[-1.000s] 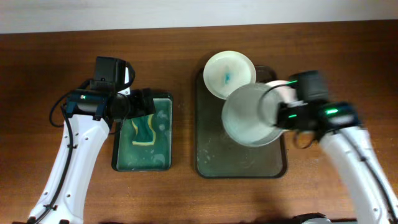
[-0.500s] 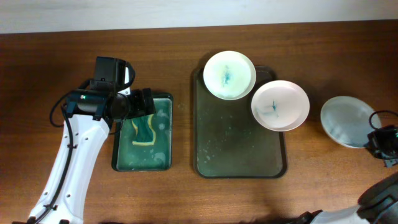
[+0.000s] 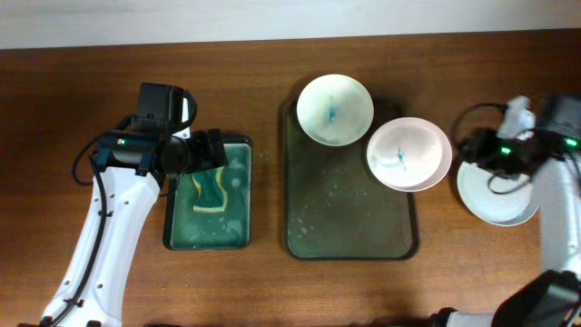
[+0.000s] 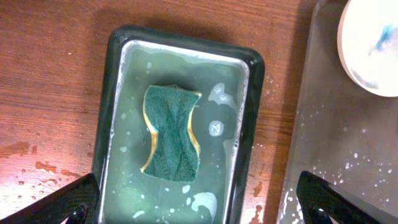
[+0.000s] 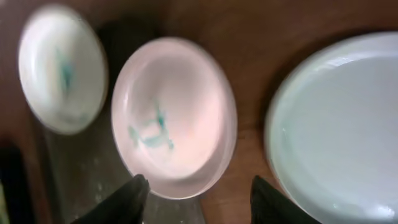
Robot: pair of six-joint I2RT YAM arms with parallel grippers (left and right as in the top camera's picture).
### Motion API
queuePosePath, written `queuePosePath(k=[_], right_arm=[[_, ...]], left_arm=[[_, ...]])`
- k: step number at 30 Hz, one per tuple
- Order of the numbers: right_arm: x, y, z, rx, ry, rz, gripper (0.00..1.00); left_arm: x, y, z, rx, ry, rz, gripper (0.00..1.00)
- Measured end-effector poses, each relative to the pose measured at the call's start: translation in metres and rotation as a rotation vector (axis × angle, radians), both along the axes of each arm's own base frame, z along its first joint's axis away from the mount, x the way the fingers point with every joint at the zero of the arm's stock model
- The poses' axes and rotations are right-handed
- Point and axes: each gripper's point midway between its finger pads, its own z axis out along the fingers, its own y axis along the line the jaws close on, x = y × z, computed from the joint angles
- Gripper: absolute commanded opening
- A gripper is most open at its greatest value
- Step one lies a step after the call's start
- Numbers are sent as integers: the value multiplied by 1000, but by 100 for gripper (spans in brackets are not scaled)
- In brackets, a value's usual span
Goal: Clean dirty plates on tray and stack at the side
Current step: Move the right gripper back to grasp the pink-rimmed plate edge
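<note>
The wide-open fingers of the left gripper are still high above the sponge (image 3: 210, 190) (image 4: 172, 132), so the left gripper should next go down into the green tray and close on the sponge.
On the far rim of the dark olive tray (image 3: 349, 218) sits a white plate (image 3: 335, 109) with a blue smear. A pinkish plate (image 3: 408, 153), also smeared blue, rests over the tray's right edge. The light grey-blue plate (image 3: 490, 195) lies on the wood to the right of the tray, partly under my right arm. My right gripper (image 3: 469, 148) hovers between the pinkish and grey-blue plates. In the right wrist view the right gripper (image 5: 202, 202) is open and holds nothing, above the near rim of the pinkish plate (image 5: 174, 115). My left gripper (image 4: 199, 205) is wide open over the sponge (image 4: 171, 134).
A smaller green tray (image 3: 238, 232) with soapy water holds the sponge (image 3: 209, 191), left of the olive tray. Water drops spot the olive tray's floor (image 4: 323, 137) and the wood by the green tray. The table's far edge meets a pale wall.
My right arm carried the grey-blue plate from above the tray to the table on the right, let it go, and moved back toward the pinkish plate. The left arm stayed still.
</note>
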Motion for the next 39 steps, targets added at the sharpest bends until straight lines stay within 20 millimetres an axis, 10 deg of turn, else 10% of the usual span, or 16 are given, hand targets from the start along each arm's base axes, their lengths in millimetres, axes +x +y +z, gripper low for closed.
queuePosePath(k=[8, 10, 12, 17, 23, 30, 34, 39], right_arm=[[41, -8, -76, -243, 119, 73, 41], [40, -3, -90, -213, 147, 93, 10], [35, 0, -103, -194, 187, 108, 4], [2, 11, -107, -130, 321, 106, 4], [-36, 55, -52, -47, 360, 109, 4], [-55, 142, -111, -12, 394, 121, 22], [-61, 141, -117, -48, 395, 192, 24], [-50, 146, -77, -78, 313, 356, 25]], left_arm=[[0, 0, 0, -2, 1, -1, 99], [0, -1, 0, -3, 2, -1, 99], [0, 0, 0, -3, 1, -1, 100], [0, -1, 0, -3, 2, -1, 99], [0, 0, 0, -3, 1, -1, 99], [0, 0, 0, -3, 2, -1, 99], [0, 0, 0, -3, 1, -1, 99], [0, -1, 0, -4, 1, -2, 99]])
